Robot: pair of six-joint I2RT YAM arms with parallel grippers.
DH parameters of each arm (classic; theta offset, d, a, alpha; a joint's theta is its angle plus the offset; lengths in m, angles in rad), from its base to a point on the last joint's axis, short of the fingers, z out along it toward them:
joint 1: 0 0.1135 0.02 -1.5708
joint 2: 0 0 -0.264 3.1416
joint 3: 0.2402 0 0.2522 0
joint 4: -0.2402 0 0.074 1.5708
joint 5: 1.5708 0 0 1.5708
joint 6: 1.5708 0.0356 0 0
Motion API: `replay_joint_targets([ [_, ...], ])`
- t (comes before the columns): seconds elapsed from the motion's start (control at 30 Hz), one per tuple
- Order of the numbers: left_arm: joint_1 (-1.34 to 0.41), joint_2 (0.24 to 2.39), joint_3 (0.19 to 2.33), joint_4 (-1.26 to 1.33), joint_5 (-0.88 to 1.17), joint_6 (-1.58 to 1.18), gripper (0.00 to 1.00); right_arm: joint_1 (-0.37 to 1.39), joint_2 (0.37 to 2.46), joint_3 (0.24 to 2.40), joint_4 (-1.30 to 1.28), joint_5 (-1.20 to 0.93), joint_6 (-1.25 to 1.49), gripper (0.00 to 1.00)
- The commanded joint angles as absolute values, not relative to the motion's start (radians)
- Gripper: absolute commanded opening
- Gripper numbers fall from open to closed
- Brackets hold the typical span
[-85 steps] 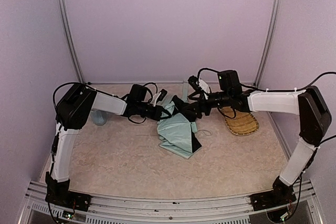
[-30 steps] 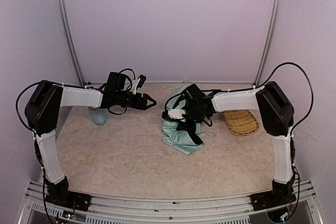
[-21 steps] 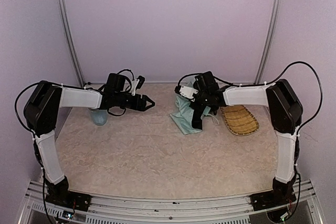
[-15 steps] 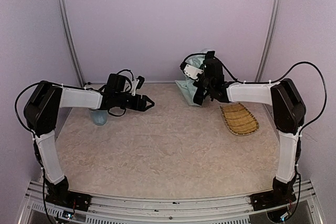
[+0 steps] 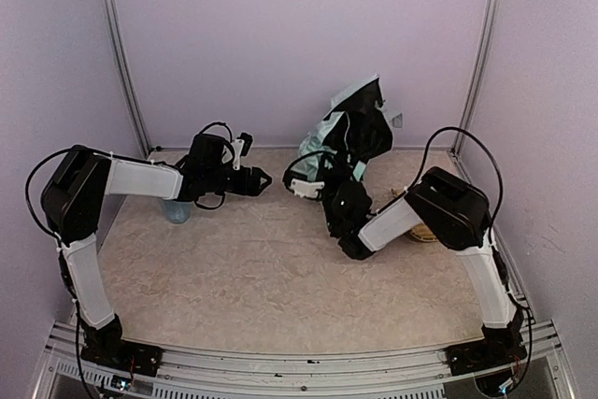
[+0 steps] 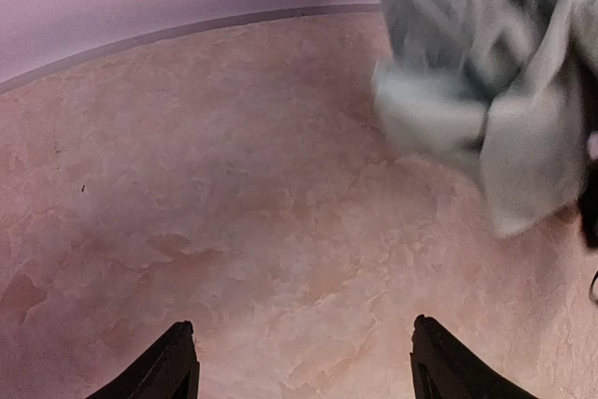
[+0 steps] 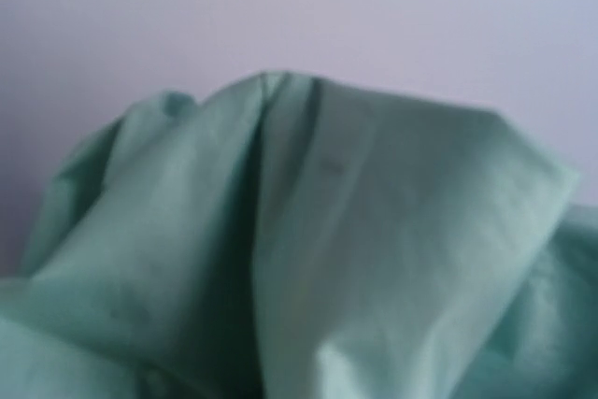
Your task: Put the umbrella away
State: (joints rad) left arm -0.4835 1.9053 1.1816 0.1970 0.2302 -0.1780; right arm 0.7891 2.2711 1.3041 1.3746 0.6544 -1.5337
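Next, the right gripper tips down and back to release the umbrella (image 5: 357,123) on the bare middle tabletop, since that place lies below the gripper and nearer my base.
The umbrella (image 5: 357,123) is off the table, held up near the back wall, a bunch of mint-green fabric with its black underside showing. My right gripper (image 5: 342,163) points upward beneath it and is shut on the umbrella; its fingers are buried in the cloth. In the right wrist view, blurred green umbrella fabric (image 7: 374,259) fills the lower frame and no fingers show. My left gripper (image 5: 266,178) hovers open and empty to the left of the umbrella, apart from it. In the left wrist view its gripper (image 6: 301,324) is over bare table, with the umbrella (image 6: 486,109) blurred at upper right.
A light blue cup (image 5: 176,210) stands behind my left forearm at the left. The woven straw tray (image 5: 420,234) is mostly hidden behind my folded right arm. Metal posts and the back wall close off the far side.
The right arm has lifted the umbrella from the table up toward the back wall, folding its elbow down and forward. The left gripper opened and moved up and away from the umbrella.
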Motion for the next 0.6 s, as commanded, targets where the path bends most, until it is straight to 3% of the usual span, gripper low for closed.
replay_joint_targets([
  [0.0,-0.474,1.893,1.159,0.246,0.185,-0.197,0.77,0.923,2.35,1.196,1.455,0.739,-1.535,0.0],
  [0.1,-0.472,1.878,1.143,0.248,0.18,-0.194,0.77,0.99,2.301,1.104,1.231,0.733,-1.352,0.0],
  [0.23,-0.471,1.855,1.13,0.241,0.178,-0.188,0.77,1.051,2.187,1.075,0.686,0.653,-0.985,0.0],
  [0.33,-0.473,1.834,1.118,0.237,0.177,-0.182,0.76,1.064,2.125,1.086,0.417,0.603,-0.775,0.0],
  [0.57,-0.487,1.761,1.085,0.205,0.183,-0.146,0.76,1.065,2.082,1.193,-0.212,0.148,-0.505,0.0],
])
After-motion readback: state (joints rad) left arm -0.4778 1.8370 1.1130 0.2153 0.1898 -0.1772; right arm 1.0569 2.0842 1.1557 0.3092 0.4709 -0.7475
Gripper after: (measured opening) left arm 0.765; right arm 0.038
